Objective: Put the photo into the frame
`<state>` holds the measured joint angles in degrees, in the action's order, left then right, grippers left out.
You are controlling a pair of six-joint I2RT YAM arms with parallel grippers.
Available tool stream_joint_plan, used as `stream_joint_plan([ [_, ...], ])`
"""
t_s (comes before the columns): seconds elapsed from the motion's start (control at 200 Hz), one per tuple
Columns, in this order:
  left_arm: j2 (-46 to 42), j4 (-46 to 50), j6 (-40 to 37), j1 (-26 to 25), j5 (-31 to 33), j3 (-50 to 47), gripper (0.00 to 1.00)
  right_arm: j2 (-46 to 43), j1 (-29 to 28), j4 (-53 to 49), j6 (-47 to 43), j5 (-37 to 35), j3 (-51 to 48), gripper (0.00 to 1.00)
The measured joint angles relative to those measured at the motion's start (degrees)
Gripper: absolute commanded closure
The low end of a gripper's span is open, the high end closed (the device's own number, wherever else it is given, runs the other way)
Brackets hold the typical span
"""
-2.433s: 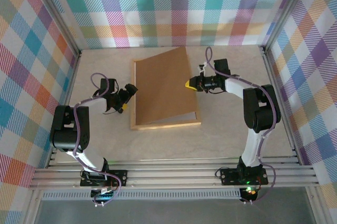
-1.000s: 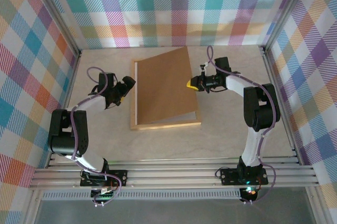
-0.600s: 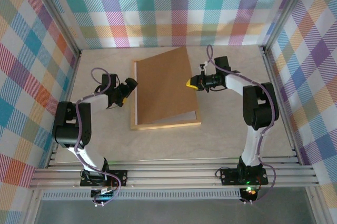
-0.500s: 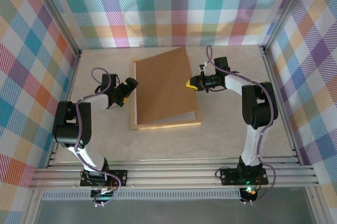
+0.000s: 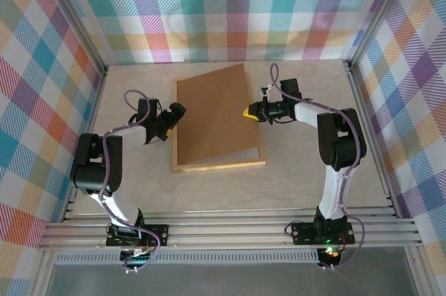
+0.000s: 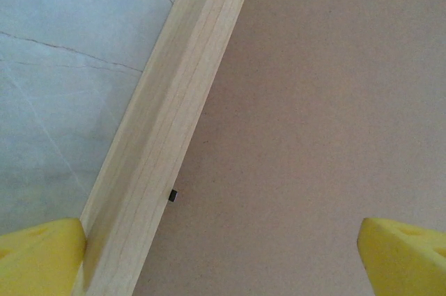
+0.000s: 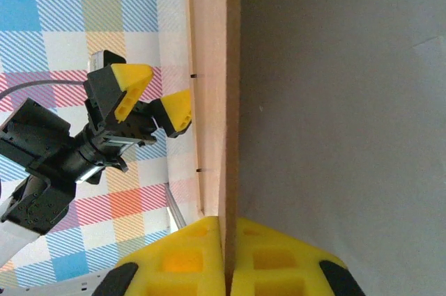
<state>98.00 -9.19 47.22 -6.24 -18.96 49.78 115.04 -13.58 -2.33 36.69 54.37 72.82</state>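
Note:
The right gripper brings the board's raised edge down toward the inside of the frame (image 5: 219,165) next, then releases the board's edge.
The frame (image 5: 219,165), thin light wood, lies flat in the middle of the table. A brown backing board (image 5: 212,111) rests in it, left edge down and right edge lifted. My right gripper (image 5: 248,112) is shut on that lifted edge; in the right wrist view the board (image 7: 232,101) stands edge-on between the yellow fingers of the gripper (image 7: 231,226). My left gripper (image 5: 175,113) is open at the frame's left rail (image 6: 160,136), one fingertip (image 6: 42,258) outside it and the other over the board (image 6: 313,136). The photo is hidden.
Beige tabletop (image 5: 300,170) surrounds the frame, with free room on the near side. Plaid walls close in the back and both sides. Aluminium rails (image 5: 230,230) carrying the arm bases run along the near edge.
My left gripper has moved away from me and slightly right, up to the frame's left rail, staying open. The right gripper still holds the raised board and has shifted slightly left.

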Motion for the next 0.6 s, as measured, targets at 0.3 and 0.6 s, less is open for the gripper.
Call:
stream_joint_plan([
  [0.3,0.0,-0.2,1.2,-0.9,2.3,-0.1,0.00,0.0,0.0,4.8,1.5,-0.9,-3.1,0.95],
  [0.6,0.4,-1.0,1.9,-2.7,5.9,-0.1,0.00,0.5,0.0,6.8,2.4,-0.8,-3.8,0.96],
])
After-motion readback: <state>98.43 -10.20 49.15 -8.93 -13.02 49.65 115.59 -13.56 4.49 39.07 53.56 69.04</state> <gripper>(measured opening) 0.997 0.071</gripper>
